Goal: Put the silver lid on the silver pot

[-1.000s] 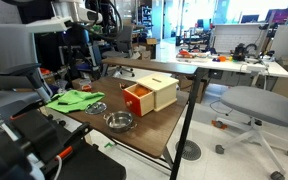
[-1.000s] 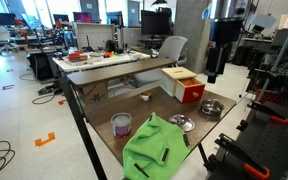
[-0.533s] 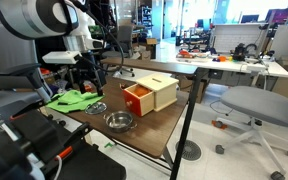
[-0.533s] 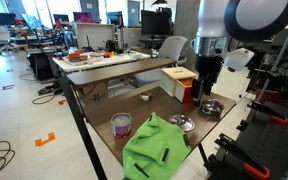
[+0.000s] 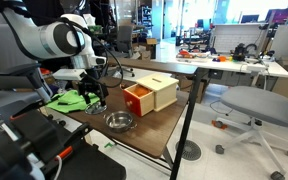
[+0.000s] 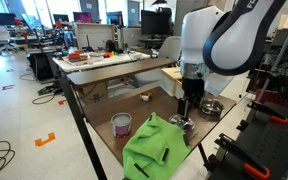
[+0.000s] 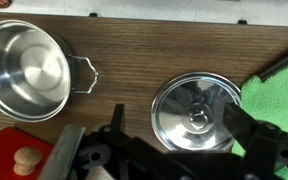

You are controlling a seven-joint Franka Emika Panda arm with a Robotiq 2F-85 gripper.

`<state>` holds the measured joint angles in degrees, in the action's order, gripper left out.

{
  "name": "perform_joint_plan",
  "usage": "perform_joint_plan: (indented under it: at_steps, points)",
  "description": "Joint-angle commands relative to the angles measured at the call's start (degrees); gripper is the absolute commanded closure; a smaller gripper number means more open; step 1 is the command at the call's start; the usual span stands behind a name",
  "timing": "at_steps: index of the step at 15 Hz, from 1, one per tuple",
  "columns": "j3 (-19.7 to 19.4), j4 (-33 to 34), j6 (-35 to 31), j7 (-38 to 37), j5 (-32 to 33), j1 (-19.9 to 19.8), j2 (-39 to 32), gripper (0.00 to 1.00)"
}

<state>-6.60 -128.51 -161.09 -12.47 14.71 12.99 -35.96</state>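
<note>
The silver lid's knob points up below the gripper, between its open fingers, so the robot needs to lower the gripper until the fingers are on either side of that knob and close on it.
The silver lid (image 7: 194, 112) lies flat on the wooden table beside the green cloth, knob up. It also shows in both exterior views (image 5: 98, 107) (image 6: 181, 124). The silver pot (image 7: 24, 68) stands empty a short way from it, with a wire handle facing the lid, and shows in both exterior views (image 5: 119, 121) (image 6: 212, 108). My gripper (image 7: 180, 135) is open and hovers straight above the lid, one finger on each side, not touching it. In both exterior views the gripper (image 5: 94, 97) (image 6: 184, 109) hangs just over the lid.
A cream-and-red box (image 5: 151, 93) (image 6: 184, 85) stands behind the pot. A green cloth (image 5: 72, 100) (image 6: 154, 146) lies next to the lid. A small tub with a purple label (image 6: 121, 124) stands near the table edge. Office desks and chairs surround the table (image 5: 154, 140).
The arm has swung in from the side and come down, so the open gripper now hangs over the lid. Lid and pot have not moved.
</note>
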Motion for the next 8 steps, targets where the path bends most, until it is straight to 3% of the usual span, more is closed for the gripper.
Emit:
perform_joint_plan:
  at_steps: [1, 3, 4, 6, 8]
  points:
    - [-0.9, 3.6, -0.8, -0.9, -1.1, 1.9, -3.8, 0.0]
    - [-0.7, 4.7, -0.7, -0.8, -1.4, 2.2, -5.2, 0.01]
    - [-0.8, 5.0, -1.0, -0.7, -1.3, 2.4, -5.7, 0.26]
    - [-0.8, 5.5, -1.1, -0.4, -1.3, 2.5, -6.4, 0.29]
    - [-0.4, 5.7, -0.7, 0.1, -1.5, 2.2, -6.1, 0.44]
